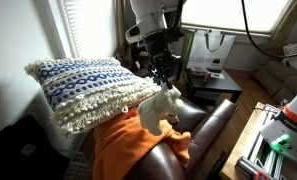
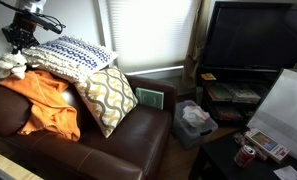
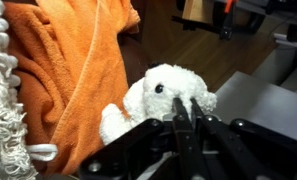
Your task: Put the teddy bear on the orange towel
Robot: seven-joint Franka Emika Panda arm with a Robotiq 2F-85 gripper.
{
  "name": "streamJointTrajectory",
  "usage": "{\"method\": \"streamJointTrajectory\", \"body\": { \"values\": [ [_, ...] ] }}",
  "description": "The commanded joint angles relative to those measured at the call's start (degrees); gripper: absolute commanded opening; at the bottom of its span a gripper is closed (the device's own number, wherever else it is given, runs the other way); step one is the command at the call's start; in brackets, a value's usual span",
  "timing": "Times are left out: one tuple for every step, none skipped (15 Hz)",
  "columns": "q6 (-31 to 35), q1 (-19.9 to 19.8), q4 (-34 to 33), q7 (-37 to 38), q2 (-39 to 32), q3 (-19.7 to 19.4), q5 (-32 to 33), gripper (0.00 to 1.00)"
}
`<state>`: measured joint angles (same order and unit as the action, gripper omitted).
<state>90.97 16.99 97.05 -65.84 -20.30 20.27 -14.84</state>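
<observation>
The bear still hangs at the towel's edge. The bear moves in my gripper toward the knitted pillow, over the orange towel (image 1: 128, 148) next, then comes down there.
A white teddy bear (image 3: 153, 100) hangs from my gripper (image 3: 184, 108), whose fingers are pinched shut on the fluff of its head. In an exterior view the teddy bear (image 1: 160, 108) hangs under the gripper (image 1: 165, 80), just above the edge of the orange towel (image 1: 128, 148) spread over the sofa arm. In the other view the teddy bear (image 2: 8, 66) sits at the far left, at the top of the orange towel (image 2: 43, 100), below the gripper (image 2: 18, 42). In the wrist view the orange towel (image 3: 78, 60) lies beside the bear.
A blue-and-white knitted pillow (image 1: 93, 88) lies right beside the gripper on the brown leather sofa (image 1: 213, 125). A yellow patterned pillow (image 2: 110, 95) leans on the sofa seat. A TV (image 2: 253, 35) and a cluttered low table (image 2: 263, 145) stand beyond the sofa.
</observation>
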Motion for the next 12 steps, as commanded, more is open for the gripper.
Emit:
{"method": "streamJointTrajectory", "body": {
  "values": [
    [1.5,2.3,-5.9,-4.9,-3.9,0.6,7.8,0.02],
    [2.6,2.8,-7.1,-6.1,-4.4,0.7,9.5,0.02],
    [4.2,3.2,-8.1,-7.5,-4.8,1.0,10.5,0.02],
    [5.3,3.7,-9.3,-8.9,-5.3,1.3,11.6,0.02],
    [6.5,4.1,-10.2,-10.6,-5.8,1.8,12.0,0.02],
    [7.4,4.2,-10.6,-12.5,-6.0,2.3,11.5,0.02],
    [8.4,4.2,-10.9,-14.3,-6.3,2.8,10.8,0.02],
    [10.0,4.4,-10.5,-15.7,-6.3,3.2,10.4,0.02],
    [11.3,4.4,-10.3,-17.3,-6.4,3.6,10.0,0.02],
    [11.3,4.5,-10.4,-18.4,-6.8,3.8,9.8,0.02],
    [9.5,4.3,-10.7,-19.6,-7.4,3.9,9.7,0.02],
    [8.8,4.2,-10.1,-20.0,-7.5,3.6,10.0,0.02]
  ]
}}
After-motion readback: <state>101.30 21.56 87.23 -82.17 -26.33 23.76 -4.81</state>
